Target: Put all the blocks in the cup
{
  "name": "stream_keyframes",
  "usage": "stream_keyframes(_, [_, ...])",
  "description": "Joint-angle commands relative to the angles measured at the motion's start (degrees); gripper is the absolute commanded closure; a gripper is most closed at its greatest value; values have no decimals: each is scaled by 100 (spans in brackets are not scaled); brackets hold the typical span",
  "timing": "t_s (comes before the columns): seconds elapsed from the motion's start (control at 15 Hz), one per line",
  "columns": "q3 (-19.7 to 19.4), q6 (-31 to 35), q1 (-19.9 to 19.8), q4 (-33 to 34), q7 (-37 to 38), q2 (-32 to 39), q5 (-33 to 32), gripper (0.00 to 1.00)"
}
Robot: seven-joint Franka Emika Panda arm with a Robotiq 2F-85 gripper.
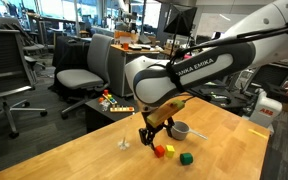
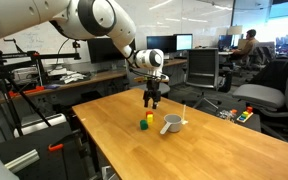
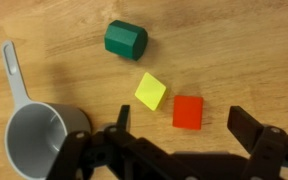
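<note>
I will next move my open gripper down onto the red block (image 3: pixel 188 111), because the block is still below the gap between its two fingers.
In the wrist view the red block (image 3: pixel 188 111) lies on the wooden table between my open gripper's fingers (image 3: pixel 184 125). The yellow block (image 3: pixel 151 91) lies just beside it, and the green block (image 3: pixel 125 40) lies farther off. The grey cup (image 3: pixel 39 140) stands empty at the left with its handle pointing away. In an exterior view my gripper (image 1: pixel 156 132) hangs just above the red block (image 1: pixel 160 151) and yellow block (image 1: pixel 168 150), with the green block (image 1: pixel 186 158) and the cup (image 1: pixel 180 129) nearby. In another exterior view I see the gripper (image 2: pixel 151 100), yellow block (image 2: pixel 149 117), green block (image 2: pixel 144 125) and cup (image 2: pixel 171 123).
A small whitish clear object (image 1: pixel 123 143) stands on the table beside the blocks. Colourful toys (image 1: pixel 109 100) sit near the far table edge, and a red and white object (image 1: pixel 264 112) lies at one corner. Office chairs (image 2: pixel 269 100) surround the table.
</note>
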Motion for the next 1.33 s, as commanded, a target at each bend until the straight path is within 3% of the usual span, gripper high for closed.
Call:
stream_keyframes(0.0, [3,89,-105,-137,-13,-100,56,0])
stream_keyframes(1.0, [177,-12,-209,600,-195,675,303,0])
stream_keyframes(1.07, [170,13,-203,628,-202,686,291,25])
stream_keyframes(1.13, [169,2,-214,657,-188,699,304,26])
stream_keyframes(1.27, [166,-19,-225,702,-172,703,314,41])
